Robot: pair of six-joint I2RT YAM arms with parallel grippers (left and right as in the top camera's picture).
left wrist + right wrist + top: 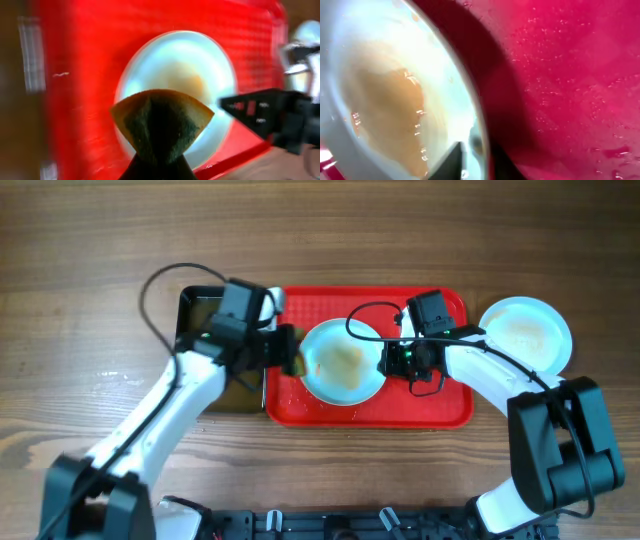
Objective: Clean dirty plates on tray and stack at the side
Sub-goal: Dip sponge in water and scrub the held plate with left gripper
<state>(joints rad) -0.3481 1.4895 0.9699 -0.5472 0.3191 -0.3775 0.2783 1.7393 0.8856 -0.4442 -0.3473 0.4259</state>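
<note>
The sponge should next go over and down into the tub of brownish liquid (241,391), carried by my left gripper to its left in the overhead view.
One dirty plate (343,362) with a brownish-orange smear lies on the red tray (440,405). My right gripper (388,360) is shut on its right rim; in the right wrist view the fingers (475,160) pinch the rim of the plate (385,100) above the tray (570,75). My left gripper (285,350) is shut on a yellow-and-green sponge (160,122) at the plate's left edge (175,75). A second plate (525,335) with a faint stain sits on the table right of the tray. A third plate does not show.
A black tub (200,310) of brownish liquid stands just left of the tray, mostly under my left arm. The wet tray floor (85,100) is bare on both sides of the plate. My right gripper also shows in the left wrist view (265,115).
</note>
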